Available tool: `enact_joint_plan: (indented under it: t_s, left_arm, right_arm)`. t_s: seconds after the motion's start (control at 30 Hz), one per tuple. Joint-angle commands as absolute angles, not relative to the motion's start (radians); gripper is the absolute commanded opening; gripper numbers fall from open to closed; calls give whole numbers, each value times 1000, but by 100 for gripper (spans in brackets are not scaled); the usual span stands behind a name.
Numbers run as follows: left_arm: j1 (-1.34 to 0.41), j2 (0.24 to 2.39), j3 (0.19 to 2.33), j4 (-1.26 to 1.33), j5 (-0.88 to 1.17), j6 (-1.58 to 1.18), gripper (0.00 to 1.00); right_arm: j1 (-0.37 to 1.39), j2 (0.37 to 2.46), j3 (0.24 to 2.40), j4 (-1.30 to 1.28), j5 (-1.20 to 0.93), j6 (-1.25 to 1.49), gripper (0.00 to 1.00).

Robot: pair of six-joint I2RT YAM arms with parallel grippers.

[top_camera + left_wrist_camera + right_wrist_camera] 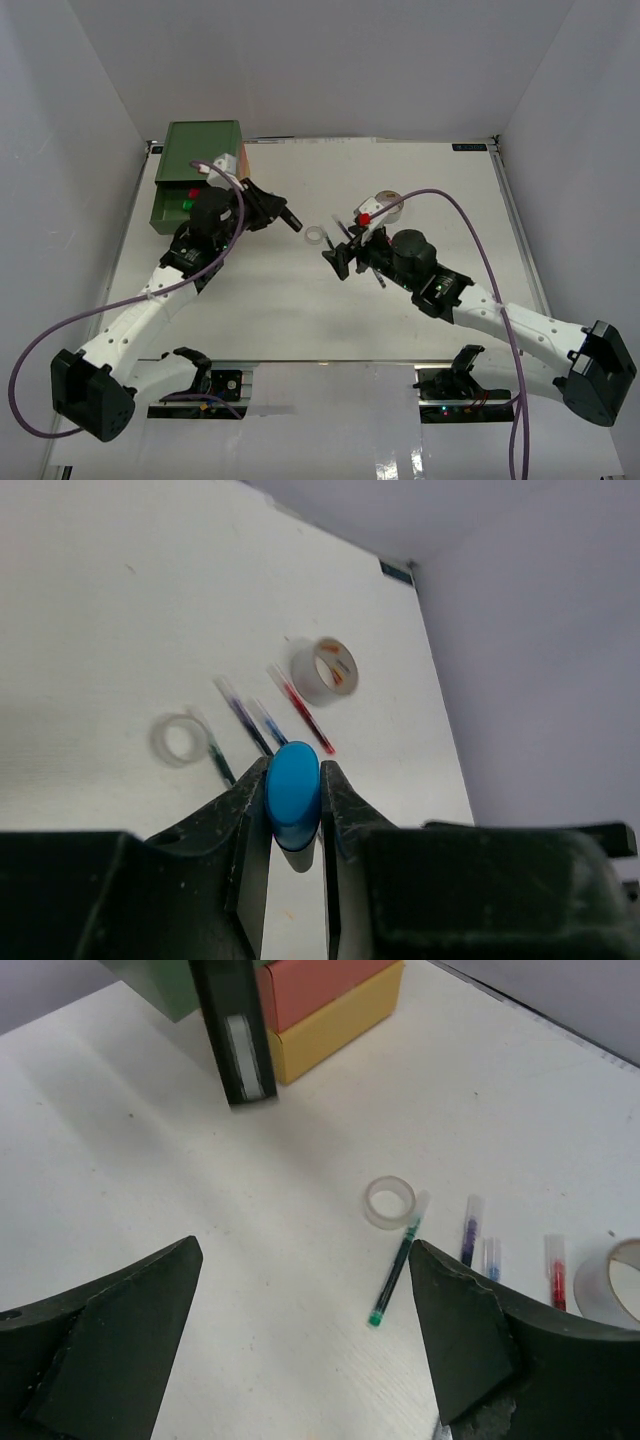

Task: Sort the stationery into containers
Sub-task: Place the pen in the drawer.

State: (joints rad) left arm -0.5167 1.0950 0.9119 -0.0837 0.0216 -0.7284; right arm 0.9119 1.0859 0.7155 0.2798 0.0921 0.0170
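Observation:
The left gripper will next swing over the open green top drawer (170,222), which lies to the gripper's left in the top view, and release the black marker inside it.
My left gripper (290,220) is shut on a black marker with a blue cap (293,795) and holds it above the table, right of the chest. The chest's green top drawer (170,222) stands open with a green-capped and a red-capped marker inside. My right gripper (300,1300) is open and empty above the table. Under and beyond it lie a green pen (393,1272), a clear tape ring (390,1202), a purple pen (469,1232), a blue pen (492,1260), a red pen (557,1275) and the grey tape roll (615,1280).
The chest's orange (320,990) and yellow (335,1030) drawers are shut. The left arm's black finger (235,1040) hangs in front of the chest. White walls enclose the table on the left, back and right. Purple cables loop over both arms.

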Motion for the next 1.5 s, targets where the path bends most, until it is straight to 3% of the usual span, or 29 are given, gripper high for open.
enact_joint_plan:
  t_s: [0.0, 0.2, 0.57, 0.8, 1.13, 1.47]
  left_arm:
    - [-381, 990, 951, -132, -43, -732, 24]
    - [-85, 960, 976, -181, 72, -729, 25]
    - [184, 1046, 948, -150, 248, -750, 28]
    - [218, 1152, 966, -127, 299, -750, 51]
    - [235, 1154, 1063, -241, 178, -648, 98]
    - [233, 1033, 1161, -439, 140, -483, 96]
  right_arm:
    - [917, 1017, 669, 270, 166, 11, 90]
    - [916, 905, 595, 242, 195, 23, 90]
    - [917, 808, 506, 216, 210, 25, 90]
    - [916, 790, 485, 206, 215, 15, 90]
    - [917, 781, 477, 201, 216, 6, 90]
    - [916, 788, 476, 202, 212, 8, 90]
